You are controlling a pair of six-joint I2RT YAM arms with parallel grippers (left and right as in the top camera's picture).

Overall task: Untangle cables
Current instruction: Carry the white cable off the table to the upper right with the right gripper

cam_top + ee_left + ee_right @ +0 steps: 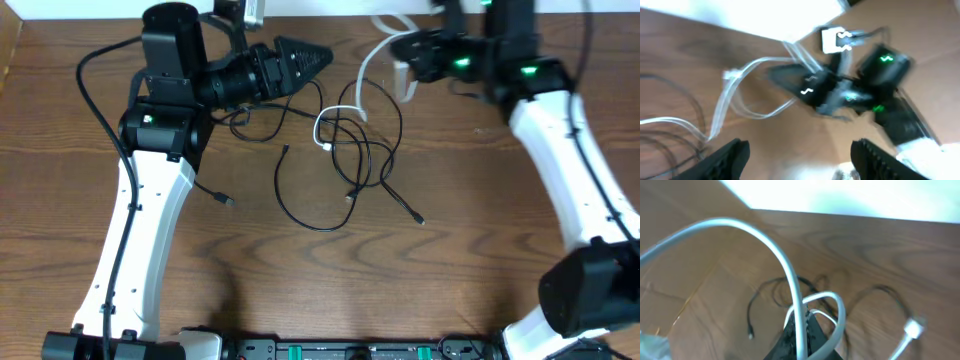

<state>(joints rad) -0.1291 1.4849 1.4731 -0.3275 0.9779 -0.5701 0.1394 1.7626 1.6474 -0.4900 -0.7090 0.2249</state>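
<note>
The table's bare far edge lies to my right gripper's right in the overhead view, so I will carry the white cable point(362, 75) there, off the tangle, and release it.
The white cable point(362, 75) rises off the wooden table point(480, 230) to my right gripper point(405, 52) at the back, which is shut on it. In the right wrist view the cord point(742, 226) arches over and passes between the closed fingers point(812, 330), and its plug point(914, 327) hangs to the right. The black cable point(352, 150) lies in tangled loops mid-table, and the white cable's lower end point(322, 128) hangs loose over them. My left gripper point(322, 57) hovers just left of the tangle. It is open point(800, 150) with nothing between its fingers, facing the white cable point(735, 85) and the right gripper point(812, 87).
The table's far edge point(330, 12) runs close behind both grippers, with a bright white surface beyond it. Thick black arm wires point(100, 90) hang beside the left arm. A black equipment rail point(350, 350) lines the front edge.
</note>
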